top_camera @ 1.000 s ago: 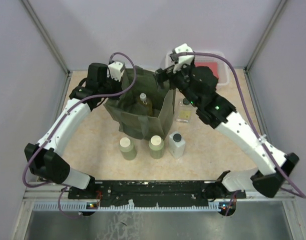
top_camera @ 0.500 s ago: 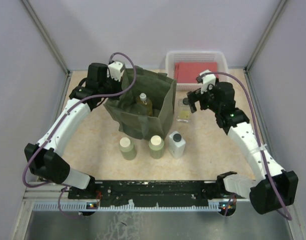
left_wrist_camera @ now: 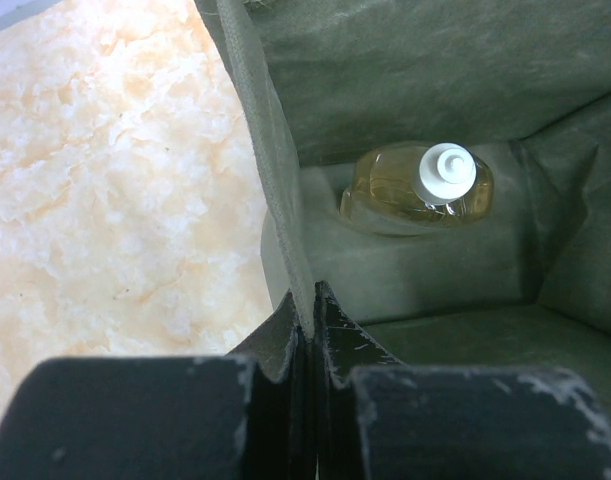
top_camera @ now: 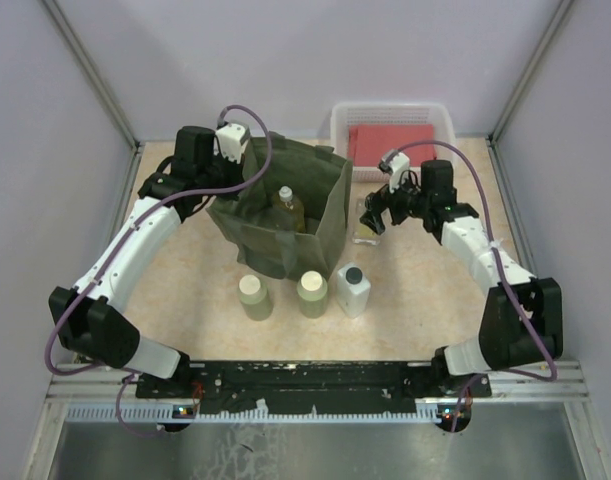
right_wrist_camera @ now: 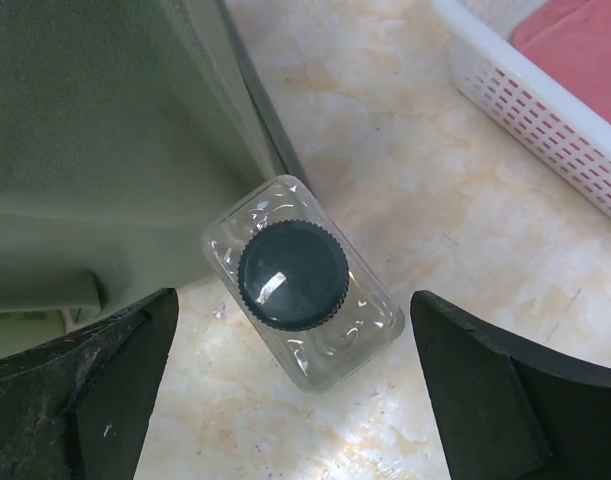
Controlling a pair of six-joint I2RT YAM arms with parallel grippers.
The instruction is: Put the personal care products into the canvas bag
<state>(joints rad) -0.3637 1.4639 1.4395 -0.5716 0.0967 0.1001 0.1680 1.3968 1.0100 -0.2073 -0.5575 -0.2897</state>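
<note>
Next, the right gripper lowers around the clear square bottle and closes on its sides, since the dark cap already sits between my open fingers.
The olive-green canvas bag (top_camera: 315,220) stands upright at mid table. My left gripper (top_camera: 243,172) is shut on its left rim (left_wrist_camera: 275,190), the fabric pinched between the jaws (left_wrist_camera: 312,300). A yellowish bottle with a white cap (left_wrist_camera: 417,187) stands upright inside the bag (top_camera: 288,207). My right gripper (top_camera: 373,214) is open and hovers over a clear square bottle with a dark cap (right_wrist_camera: 300,280), which stands just right of the bag; the fingers straddle it without touching (right_wrist_camera: 293,305). Two round olive bottles (top_camera: 254,296) (top_camera: 312,293) and a white square bottle (top_camera: 352,289) stand in front of the bag.
A white lattice basket (top_camera: 337,125) holding a red folded cloth (top_camera: 390,140) stands at the back right; its wall shows in the right wrist view (right_wrist_camera: 545,95). The bag's side (right_wrist_camera: 105,150) is close to my right gripper's left finger.
My right arm has swung from above the bag's right rim out to the right and down over the clear square bottle. The left arm and bag have not moved.
</note>
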